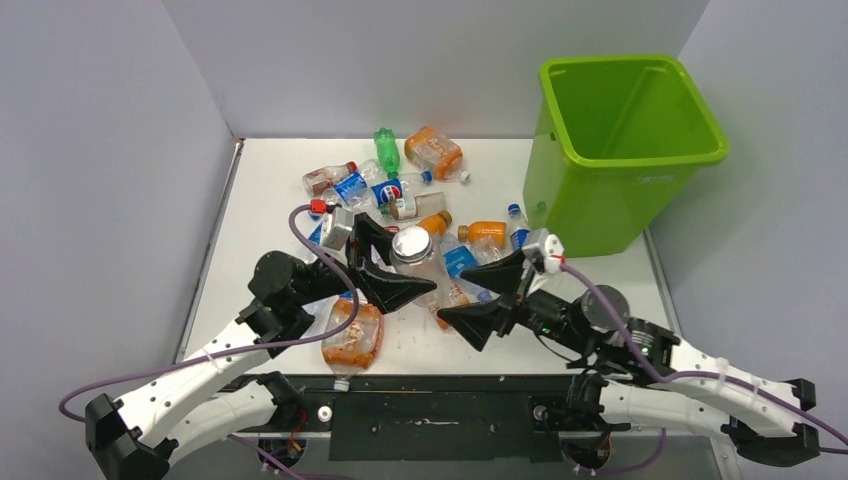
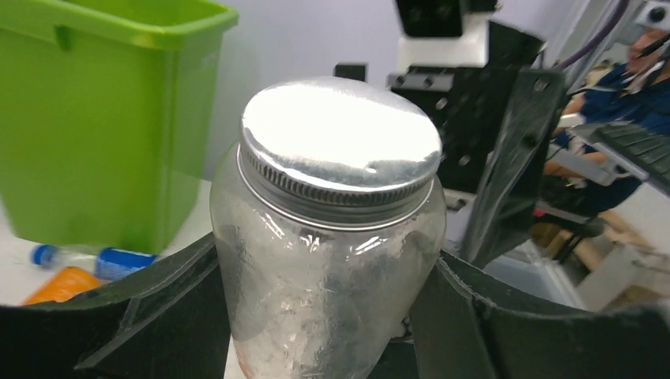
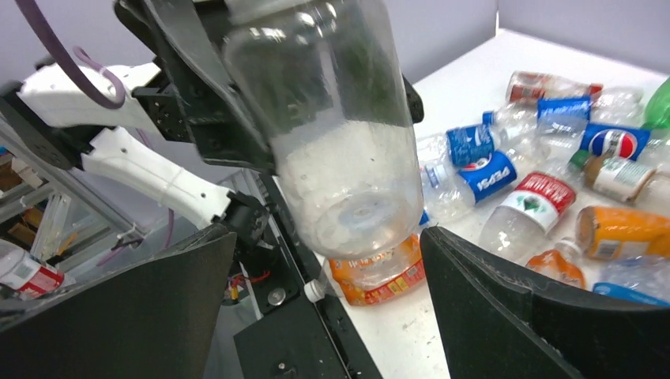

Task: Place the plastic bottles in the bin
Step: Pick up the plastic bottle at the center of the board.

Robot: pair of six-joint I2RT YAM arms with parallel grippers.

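Observation:
My right gripper moves toward the left in the top view next and closes around the silver screw lid (image 1: 412, 244), since it stands clear of my left gripper's fingers.
My left gripper (image 1: 398, 272) is shut on a clear wide-mouthed jar (image 1: 413, 250) with a silver screw lid and holds it upright above the table's front. In the left wrist view the jar (image 2: 332, 237) fills the space between my fingers (image 2: 150, 316). My right gripper (image 1: 482, 297) is open just right of the jar; in the right wrist view the jar's base (image 3: 355, 213) hangs above its spread fingers (image 3: 506, 316), apart from them. Several crushed plastic bottles (image 1: 400, 190) lie in a pile mid-table. The lime-green bin (image 1: 630, 150) stands at the back right.
An orange-labelled bottle (image 1: 352, 340) lies at the table's front edge under the left arm; it also shows in the right wrist view (image 3: 379, 276). A green bottle (image 1: 386, 148) and an orange one (image 1: 433, 150) lie near the back wall. Grey walls close in the table.

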